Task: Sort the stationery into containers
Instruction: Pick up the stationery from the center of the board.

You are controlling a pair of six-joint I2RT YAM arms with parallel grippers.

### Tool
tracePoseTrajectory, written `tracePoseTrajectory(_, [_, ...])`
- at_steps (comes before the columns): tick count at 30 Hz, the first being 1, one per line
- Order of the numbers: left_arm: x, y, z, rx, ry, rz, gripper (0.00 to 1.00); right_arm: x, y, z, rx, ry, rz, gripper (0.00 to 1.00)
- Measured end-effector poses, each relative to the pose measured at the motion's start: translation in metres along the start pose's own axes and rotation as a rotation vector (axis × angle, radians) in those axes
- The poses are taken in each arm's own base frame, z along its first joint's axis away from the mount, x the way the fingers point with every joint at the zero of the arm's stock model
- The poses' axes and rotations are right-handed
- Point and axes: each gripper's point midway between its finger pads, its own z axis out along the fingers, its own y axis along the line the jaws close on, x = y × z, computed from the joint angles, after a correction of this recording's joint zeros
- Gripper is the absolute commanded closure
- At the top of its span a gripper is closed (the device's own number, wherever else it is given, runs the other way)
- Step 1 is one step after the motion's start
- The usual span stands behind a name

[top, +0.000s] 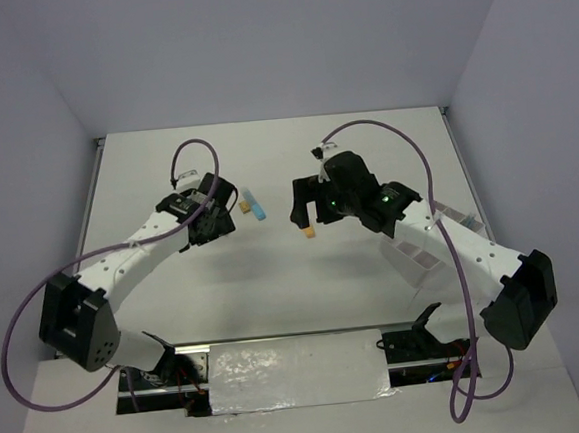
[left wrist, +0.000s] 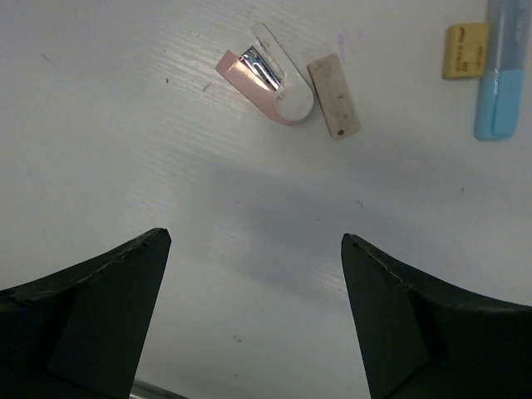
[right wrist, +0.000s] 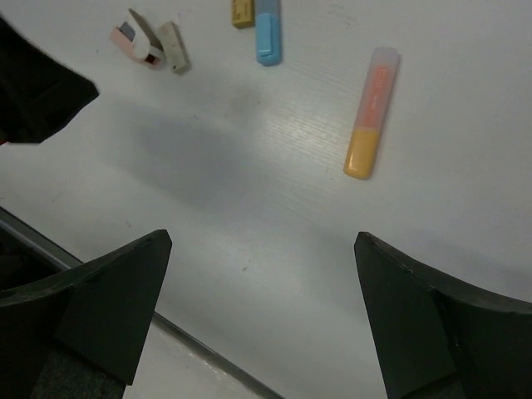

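Observation:
My left gripper lowers over the pink-and-white item (left wrist: 269, 81) next and turns until its fingers stand along both long sides, because the item lies slanted to them.
A blue marker (top: 257, 205) and a small tan eraser (top: 244, 207) lie between my two grippers. They also show in the left wrist view, marker (left wrist: 501, 75) and eraser (left wrist: 465, 50). A pink-and-white item (left wrist: 270, 83) and a grey eraser (left wrist: 334, 96) lie ahead of my left gripper (left wrist: 255, 237), which is open and empty above the table. An orange marker (right wrist: 372, 112) lies ahead of my right gripper (right wrist: 262, 237), also open and empty. The white divided tray (top: 420, 258) sits at the right, partly hidden under my right arm.
The right wrist view also shows the blue marker (right wrist: 268, 33), the tan eraser (right wrist: 242, 12), the pink item (right wrist: 137, 40) and my left gripper's black body (right wrist: 33, 83). The table's front edge (right wrist: 199, 353) runs below my right gripper. Walls enclose the table.

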Motion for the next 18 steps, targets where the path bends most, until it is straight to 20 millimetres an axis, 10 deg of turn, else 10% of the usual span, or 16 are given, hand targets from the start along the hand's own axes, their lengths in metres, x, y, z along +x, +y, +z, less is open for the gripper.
tracePoseTrajectory(18, [-0.002,-0.002,0.080,-0.262,0.074,-0.418,0.02,0.008,0.021,0.007,-0.108,0.023,-0.056,0.01])
